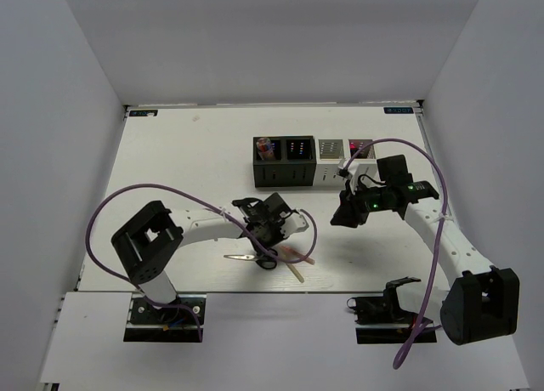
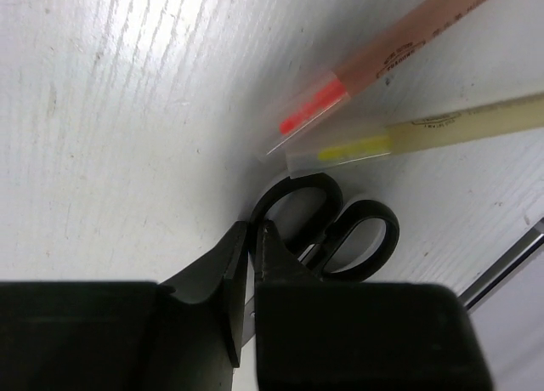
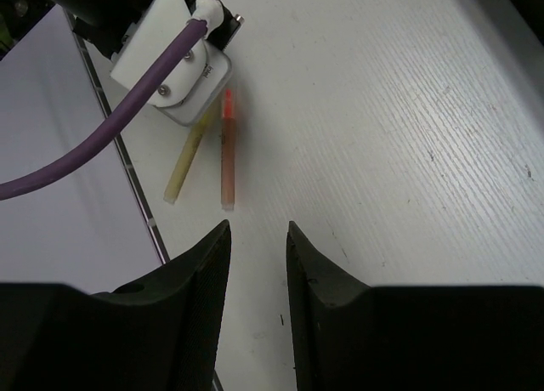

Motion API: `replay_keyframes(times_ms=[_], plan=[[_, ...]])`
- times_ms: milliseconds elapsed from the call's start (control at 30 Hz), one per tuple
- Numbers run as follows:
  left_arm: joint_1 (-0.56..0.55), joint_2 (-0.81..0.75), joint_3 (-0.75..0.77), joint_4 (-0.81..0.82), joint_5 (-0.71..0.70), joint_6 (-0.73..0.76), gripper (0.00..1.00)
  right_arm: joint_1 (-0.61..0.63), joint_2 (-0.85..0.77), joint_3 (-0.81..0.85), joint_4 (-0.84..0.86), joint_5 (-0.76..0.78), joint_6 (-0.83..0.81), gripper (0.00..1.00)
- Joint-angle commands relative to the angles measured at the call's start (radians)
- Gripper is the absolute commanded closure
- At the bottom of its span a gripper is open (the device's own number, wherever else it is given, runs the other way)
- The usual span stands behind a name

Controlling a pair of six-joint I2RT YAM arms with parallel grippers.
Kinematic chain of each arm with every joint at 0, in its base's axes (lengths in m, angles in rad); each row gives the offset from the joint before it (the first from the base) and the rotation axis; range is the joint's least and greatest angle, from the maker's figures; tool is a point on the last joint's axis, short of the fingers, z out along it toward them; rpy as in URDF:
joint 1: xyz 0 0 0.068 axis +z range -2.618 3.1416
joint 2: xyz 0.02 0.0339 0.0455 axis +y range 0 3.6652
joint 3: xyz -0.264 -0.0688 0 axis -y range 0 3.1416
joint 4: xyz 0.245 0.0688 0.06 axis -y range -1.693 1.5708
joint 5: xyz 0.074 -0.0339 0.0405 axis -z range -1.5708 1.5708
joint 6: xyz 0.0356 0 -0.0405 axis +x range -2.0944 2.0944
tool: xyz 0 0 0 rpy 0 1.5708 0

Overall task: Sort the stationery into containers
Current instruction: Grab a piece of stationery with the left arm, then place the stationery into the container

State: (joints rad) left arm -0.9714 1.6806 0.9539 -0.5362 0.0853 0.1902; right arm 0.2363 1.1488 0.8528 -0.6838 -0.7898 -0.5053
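Note:
The left gripper raises the scissors (image 1: 252, 259) next, moves outward, tilts over the black bin beside the coloured items and lowers to release them, as that bin is empty.
The black-handled scissors (image 2: 374, 238) lie on the white table, with their handle loops just past my left gripper (image 2: 252, 231). That gripper is shut on the scissors' shank, and a sliver of metal blade shows between the fingers. In the top view the scissors (image 1: 252, 259) lie under the left gripper (image 1: 270, 240). A pink stick (image 2: 399, 51) and a tan stick (image 2: 459, 123) lie beside the handles. My right gripper (image 3: 257, 229) hangs open above bare table, empty, with the pink stick (image 3: 229, 166) and tan stick (image 3: 184, 166) ahead of it. The containers (image 1: 298, 163) stand in a row at the back.
The leftmost black bin (image 1: 268, 166) holds some coloured items. The right gripper (image 1: 344, 212) hovers just in front of the white bin (image 1: 330, 177). The left arm's white wrist and purple cable (image 3: 183, 76) lie ahead of the right gripper. The table's front edge (image 1: 255, 291) is near the sticks.

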Motion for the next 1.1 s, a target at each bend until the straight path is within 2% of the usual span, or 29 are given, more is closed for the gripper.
replay_keyframes(times_ms=[0, 33, 67, 100, 133, 233, 300, 333, 367, 400, 500, 567, 600, 633, 900, 1033, 1067], plan=[[0.023, 0.085, -0.043, 0.035, -0.013, 0.000, 1.00, -0.005, -0.021, 0.005, -0.016, -0.035, -0.012, 0.64], [0.030, 0.077, -0.024, 0.032, -0.013, 0.006, 1.00, -0.005, -0.024, 0.003, -0.017, -0.035, -0.013, 0.64], [0.039, 0.058, -0.020, 0.012, -0.013, 0.009, 1.00, -0.005, -0.023, 0.003, -0.016, -0.034, -0.013, 0.59], [0.045, 0.047, -0.012, 0.004, -0.013, 0.008, 1.00, -0.005, -0.024, 0.003, -0.017, -0.035, -0.013, 0.53], [0.068, 0.001, 0.012, 0.001, -0.007, 0.005, 1.00, -0.005, -0.023, 0.003, -0.017, -0.035, -0.012, 0.42], [0.098, -0.076, 0.057, -0.010, 0.014, -0.018, 1.00, -0.005, -0.029, 0.003, -0.017, -0.032, -0.021, 0.40], [0.111, -0.099, 0.098, -0.018, 0.037, -0.035, 1.00, -0.005, -0.035, 0.000, -0.020, -0.029, -0.036, 0.59], [0.112, -0.128, 0.129, -0.018, 0.034, -0.041, 1.00, -0.005, -0.035, 0.000, -0.020, -0.028, -0.036, 0.73], [0.111, -0.136, 0.156, -0.015, 0.030, -0.050, 1.00, -0.006, -0.037, 0.000, -0.013, -0.014, -0.032, 1.00], [0.109, -0.147, 0.169, 0.005, 0.028, -0.072, 1.00, -0.005, -0.038, -0.001, -0.010, -0.008, -0.030, 1.00], [0.115, -0.192, 0.209, 0.088, 0.024, -0.130, 1.00, 0.000, -0.043, -0.009, 0.027, 0.040, 0.000, 1.00], [0.122, -0.199, 0.227, 0.187, 0.022, -0.176, 1.00, -0.002, -0.052, -0.017, 0.044, 0.070, 0.016, 0.87], [0.131, -0.206, 0.233, 0.212, 0.022, -0.222, 1.00, -0.005, -0.055, -0.015, 0.047, 0.076, 0.019, 0.74], [0.146, -0.208, 0.246, 0.261, 0.027, -0.241, 1.00, -0.005, -0.060, -0.017, 0.053, 0.081, 0.021, 0.71], [0.250, -0.115, 0.413, 0.492, 0.085, -0.439, 1.00, -0.008, -0.080, -0.021, 0.056, 0.081, 0.030, 0.71], [0.296, -0.029, 0.477, 0.630, 0.110, -0.532, 1.00, -0.003, -0.092, -0.023, 0.046, 0.096, 0.013, 0.71], [0.304, -0.013, 0.496, 0.707, 0.119, -0.549, 1.00, -0.005, -0.098, -0.023, 0.058, 0.096, 0.013, 0.71]])
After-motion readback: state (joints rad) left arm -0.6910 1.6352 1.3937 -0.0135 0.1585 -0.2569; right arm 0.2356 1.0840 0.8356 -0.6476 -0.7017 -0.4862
